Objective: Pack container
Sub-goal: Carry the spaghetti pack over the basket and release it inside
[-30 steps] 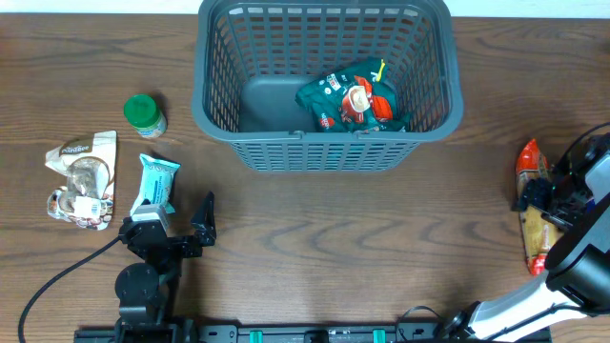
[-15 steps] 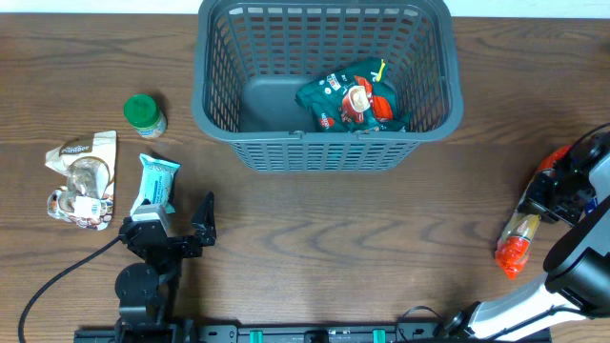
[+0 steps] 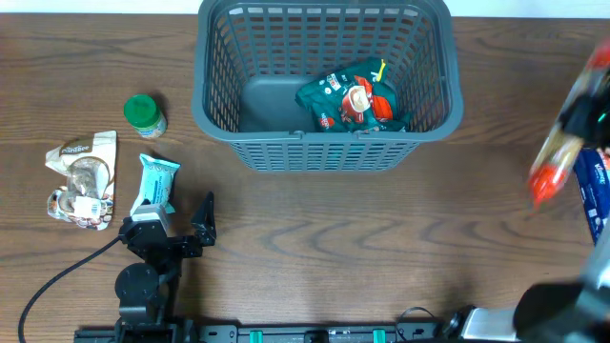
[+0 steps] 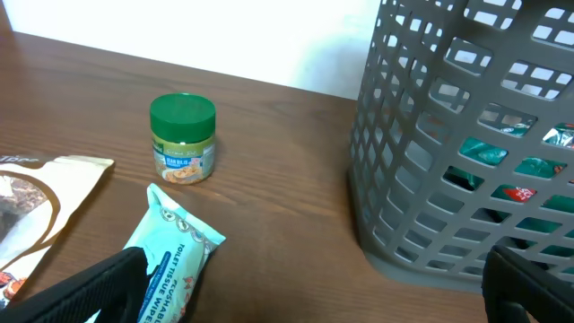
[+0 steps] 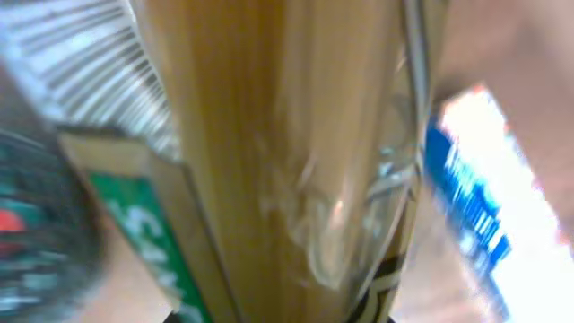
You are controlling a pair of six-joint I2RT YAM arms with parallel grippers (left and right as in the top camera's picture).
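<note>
My right gripper needs to move over the basket next, turn, and go down along the basket's near side (image 3: 319,136) to let go of the pasta packet, because the packet points crosswise to that side.
The container, a dark grey lattice basket (image 3: 324,151) (image 4: 421,179), stands at the back centre. A green and red snack packet (image 3: 353,98) lies inside it. At the far right, blurred by motion, my right gripper (image 3: 576,118) is shut on a long clear packet of yellowish pasta (image 3: 556,152) (image 5: 287,152) with a red end, held up off the table. That packet fills the right wrist view and hides the fingers. My left gripper (image 3: 178,212) (image 4: 309,296) rests open at the front left, with nothing between its fingers.
A teal wipes packet (image 3: 155,183) (image 4: 170,260) lies just in front of the left gripper. A green-lidded jar (image 3: 145,114) (image 4: 183,139) and a brown and white pouch (image 3: 84,178) (image 4: 40,202) sit at the left. A blue packet (image 3: 596,191) (image 5: 466,197) lies at the right edge.
The right gripper closed on the long packet, lifted it off the table and swung it up toward the back right, uncovering the blue packet. The left arm has not moved.
</note>
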